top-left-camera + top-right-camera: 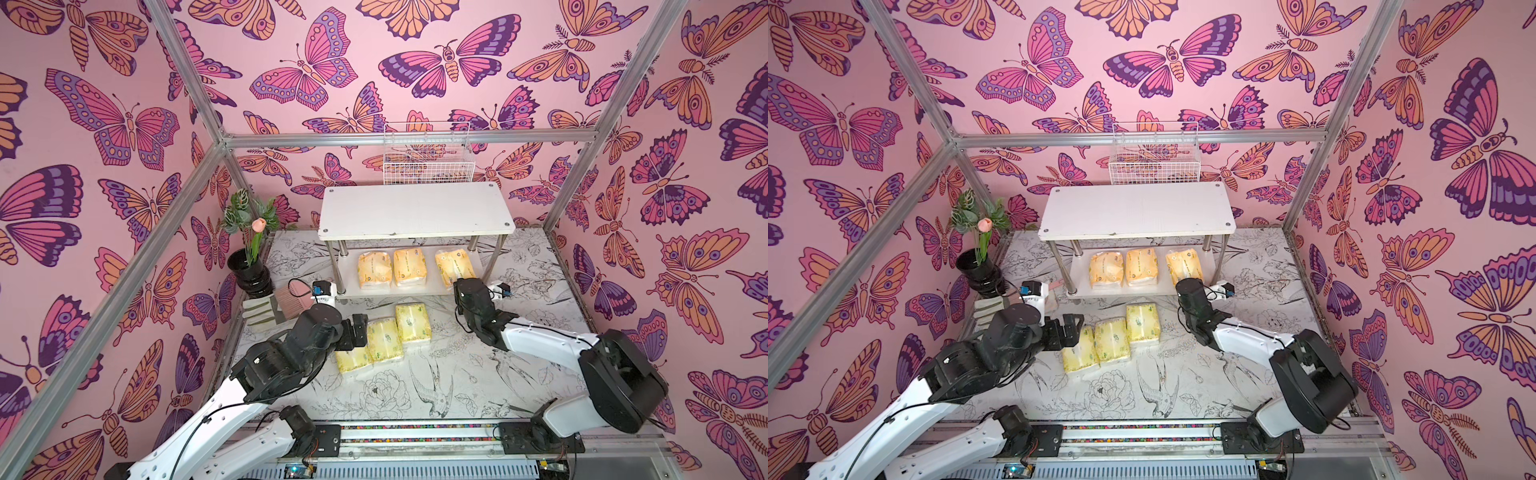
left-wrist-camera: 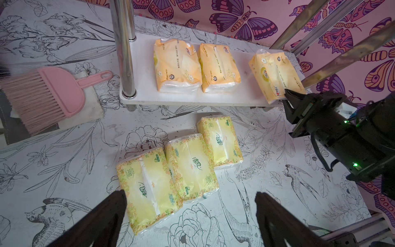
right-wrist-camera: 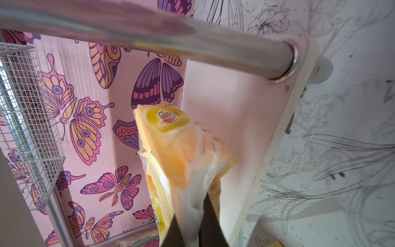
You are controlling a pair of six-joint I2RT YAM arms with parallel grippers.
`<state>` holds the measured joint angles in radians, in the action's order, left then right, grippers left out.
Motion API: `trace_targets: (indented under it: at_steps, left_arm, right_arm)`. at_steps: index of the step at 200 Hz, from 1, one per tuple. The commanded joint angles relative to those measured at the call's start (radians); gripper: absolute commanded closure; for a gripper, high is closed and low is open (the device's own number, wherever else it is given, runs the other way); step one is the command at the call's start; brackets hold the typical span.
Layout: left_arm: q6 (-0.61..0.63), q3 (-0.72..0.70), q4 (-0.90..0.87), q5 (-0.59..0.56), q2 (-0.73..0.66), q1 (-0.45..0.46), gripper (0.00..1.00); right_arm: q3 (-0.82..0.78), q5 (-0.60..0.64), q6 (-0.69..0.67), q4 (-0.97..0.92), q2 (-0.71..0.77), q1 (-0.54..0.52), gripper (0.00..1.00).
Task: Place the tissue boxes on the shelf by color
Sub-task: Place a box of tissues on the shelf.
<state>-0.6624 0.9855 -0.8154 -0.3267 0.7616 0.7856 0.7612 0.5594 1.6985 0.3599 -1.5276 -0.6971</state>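
Observation:
I will next turn my right gripper, move it toward the middle orange box, over the bare gap beside that box, and then let go, because the held pack [image 3: 181, 145] lies crooked.
The shelf [image 1: 415, 210] is a white two-tier rack at the back; its top board is bare. Two orange tissue boxes sit on its lower board, left [image 2: 177, 68] and middle [image 2: 219, 68]; the right [image 2: 273, 74] one is held askew just above the board's end. My right gripper [image 3: 192, 216] is shut on the white end of that right pack [image 3: 181, 145]. Three yellow-green tissue boxes [image 1: 412, 322] [image 1: 384, 338] [image 1: 353, 361] lie side by side on the table in front of the shelf. My left gripper [image 2: 191, 198] hovers open above the nearest ones, holding nothing.
A pink brush [image 2: 42, 98] lies on folded cloths left of the shelf. Behind it, by the left wall, stands a black vase [image 1: 249, 270] with a flower. A white wire basket [image 1: 428, 162] hangs on the back wall above the shelf. A chrome post [image 3: 192, 47] runs close to the right gripper.

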Motion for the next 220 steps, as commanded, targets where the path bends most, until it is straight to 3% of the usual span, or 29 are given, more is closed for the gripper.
trace_targets:
  at_steps: [1,53,220]
  left_arm:
    - [-0.019,-0.018,-0.046,-0.021,-0.021,-0.006,0.00]
    - [-0.017,-0.007,-0.058,-0.021,-0.028,-0.006,0.00]
    - [-0.004,-0.013,-0.083,-0.030,-0.071,-0.017,0.00]
  right_arm:
    - [0.063,0.094,0.110,-0.004,-0.068,-0.022,1.00]
    - [0.139,0.138,0.238,-0.056,-0.180,-0.034,1.00]
    - [0.213,0.127,0.308,-0.090,-0.346,-0.034,1.00]
